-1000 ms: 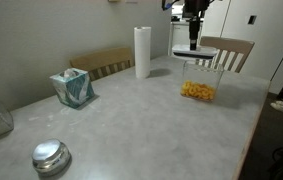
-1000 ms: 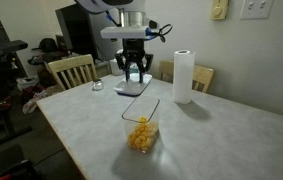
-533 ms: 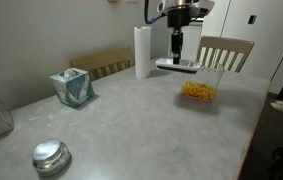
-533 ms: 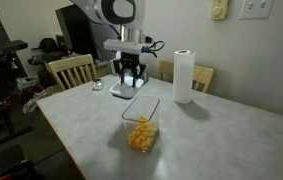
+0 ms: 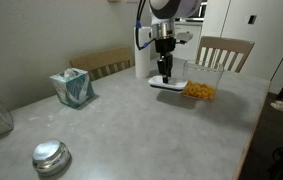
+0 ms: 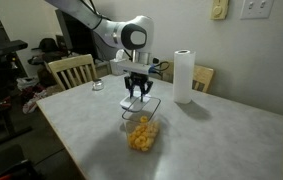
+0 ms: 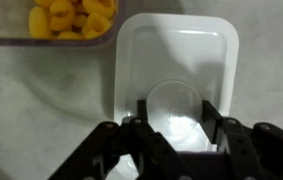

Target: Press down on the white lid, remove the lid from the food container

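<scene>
My gripper needs to go down next and move slightly away from the food container, then onto the table, because the lid's edge is close beside the container.
My gripper [image 5: 163,74] is shut on the round centre knob of the white lid [image 5: 168,85] and holds it flat, low over the table, right beside the food container [image 5: 198,89]. The lid does not touch the table. The clear container stands open with yellow-orange snack pieces inside. In the other exterior view the gripper [image 6: 135,94] and lid [image 6: 131,104] are just behind the container [image 6: 142,131]. In the wrist view the fingers [image 7: 176,116] clasp the knob of the lid [image 7: 176,55]; the container [image 7: 71,20] is at the top left.
A paper towel roll [image 6: 184,75] stands behind the container. A teal tissue box [image 5: 72,87] and a round shiny metal lid [image 5: 50,155] lie farther along the table. Wooden chairs [image 6: 71,70] [image 5: 227,52] stand at the table edges.
The gripper has carried the lid away from above the container and down to table height beside it.
</scene>
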